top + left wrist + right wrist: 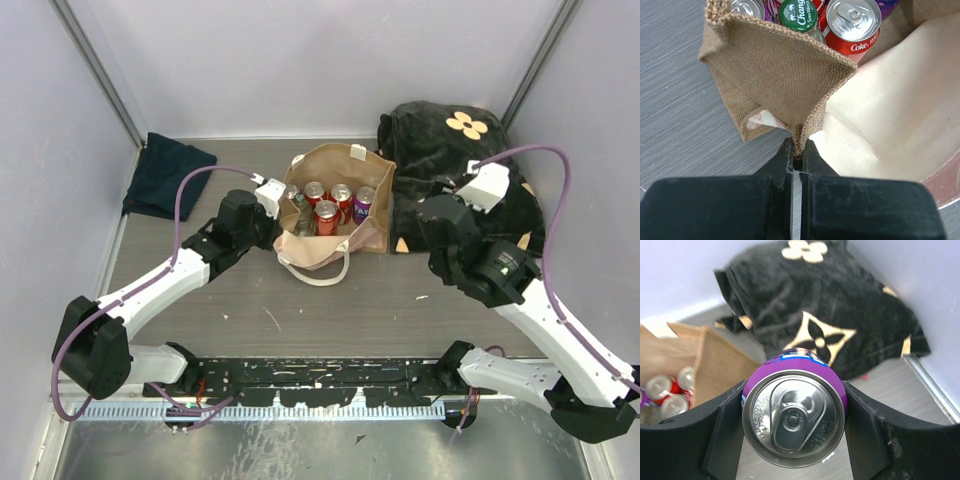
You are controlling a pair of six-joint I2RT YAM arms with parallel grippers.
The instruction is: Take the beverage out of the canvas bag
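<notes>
My right gripper should bring the can down and to the left in the top view, toward the bare tabletop beside the bag, and let go of it.
The tan canvas bag point(335, 235) stands open at the table's middle, with several cans and a green-capped bottle point(797, 15) inside, including a red Coke can point(852, 22) and a purple can point(365, 198). My left gripper point(799, 150) is shut on the bag's point(780, 75) burlap edge at its left side point(277, 215). My right gripper point(795, 412) is shut on another purple beverage can point(795, 415), held tilted outside the bag point(715, 360), to its right and in front of the blanket. In the top view the right gripper point(440, 222) hides that can.
A black blanket with tan flower marks point(450, 150) is heaped at the back right, close behind my right arm. A dark navy folded cloth point(165, 175) lies at the back left. Walls enclose the table at the back and sides.
</notes>
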